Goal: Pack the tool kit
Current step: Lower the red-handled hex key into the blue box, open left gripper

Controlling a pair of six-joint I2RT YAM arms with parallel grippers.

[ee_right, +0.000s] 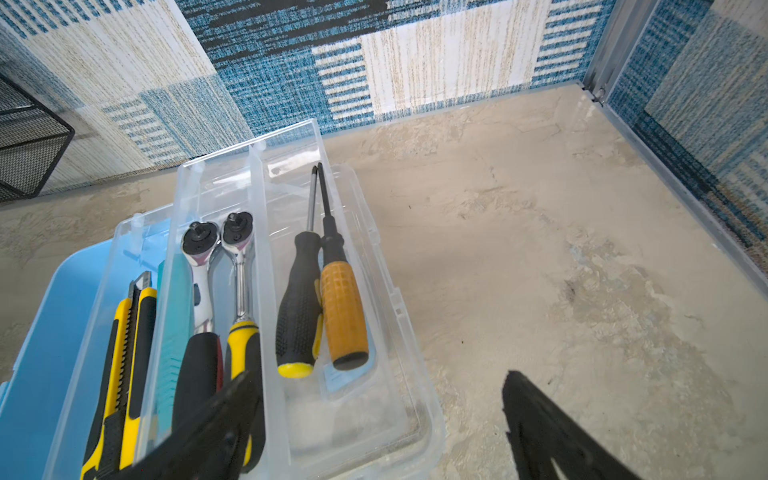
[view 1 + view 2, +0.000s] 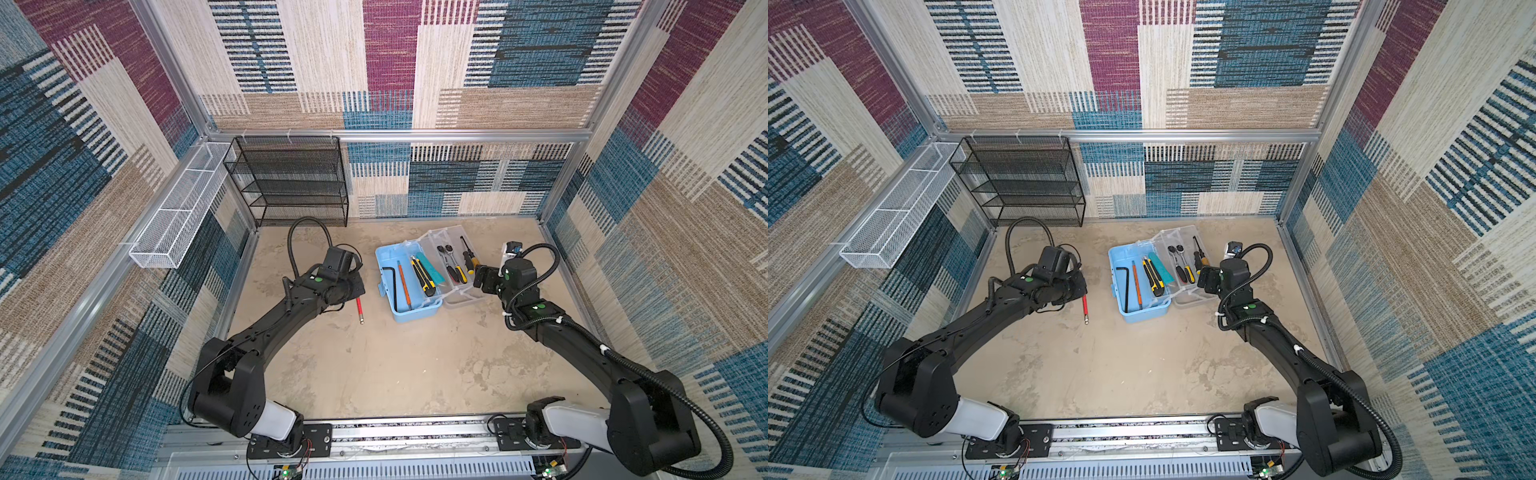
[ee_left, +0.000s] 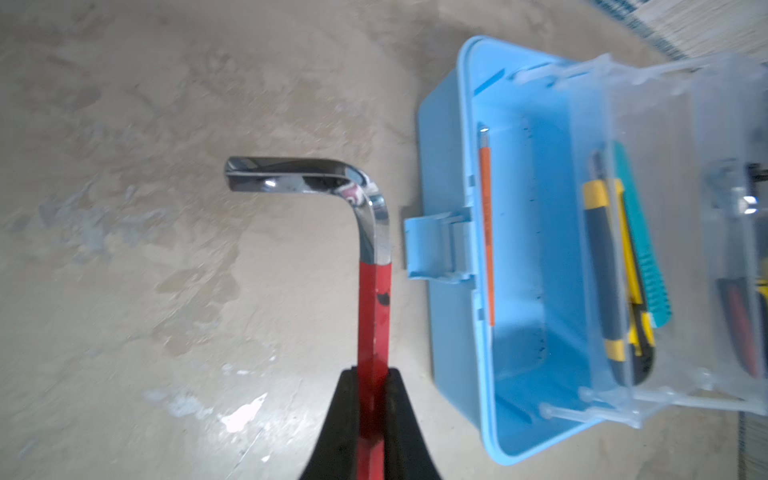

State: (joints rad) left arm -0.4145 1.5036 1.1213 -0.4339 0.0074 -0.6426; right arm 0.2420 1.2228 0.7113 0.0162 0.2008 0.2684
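The gap (image 2: 399, 290) beside the orange tool is across the toolbox's latch side from the robot's left gripper, so that gripper needs to move over that side next and go down to let go.
The light-blue toolbox (image 2: 415, 318) (image 2: 1144, 318) (image 3: 536, 232) stands open at mid-table, its clear lid (image 2: 461, 297) (image 1: 374, 399) folded out to the right. Inside lie a black hex key (image 2: 390, 286), an orange tool (image 3: 485, 224) and utility knives (image 2: 423, 276) (image 1: 124, 353). Two ratchets (image 1: 216, 266) and two screwdrivers (image 1: 324, 303) rest in the clear parts. My left gripper (image 2: 353, 289) (image 3: 372, 395) is shut on a red-sleeved hex key (image 2: 359, 309) (image 3: 374, 299), left of the box, well above the table. My right gripper (image 2: 482, 278) (image 1: 380, 374) is open over the lid's right edge.
A black mesh shelf rack (image 2: 291, 183) stands at the back left, with a long white mesh basket (image 2: 178, 212) on the left wall. Bare table lies behind my right wrist. Patterned walls enclose the table.
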